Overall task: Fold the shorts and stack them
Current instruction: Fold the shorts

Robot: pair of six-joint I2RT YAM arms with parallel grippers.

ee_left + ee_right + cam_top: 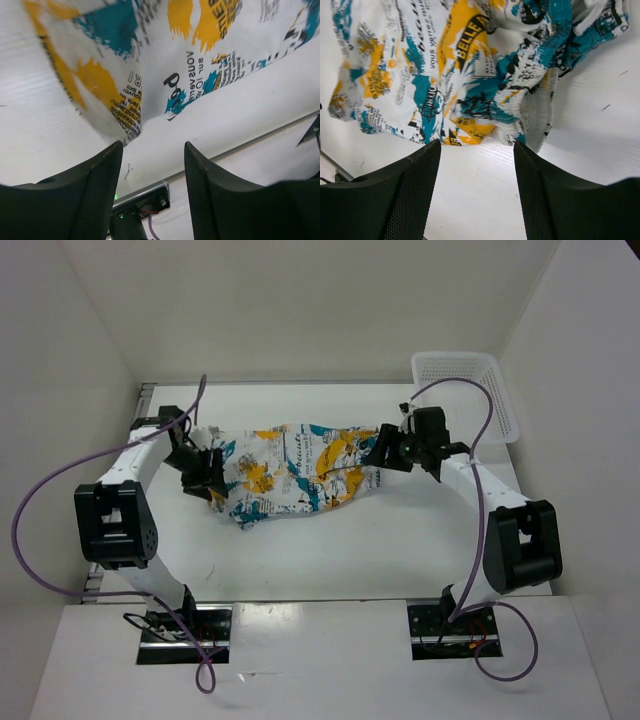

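Note:
The yellow-splashed fold at the shorts' edge [219, 502] [120, 97] is just beyond my left gripper's open fingers, so my left gripper needs to lower them around it next and close.
The shorts [295, 472] lie spread and rumpled across the middle of the table, white with teal, orange-yellow and black print. My left gripper [213, 483] is at their left end, open and empty; in the left wrist view its fingers [102, 190] stand apart just below the cloth's edge [165, 65]. My right gripper [378, 455] is at their right end, open and empty; in the right wrist view the shorts [460, 75] with their gathered waistband lie just beyond its fingers [415, 195].
A white plastic mesh basket [470, 392] stands at the back right corner. White walls close in the table on the left, back and right. The table's metal edge rail [240, 147] shows in the left wrist view.

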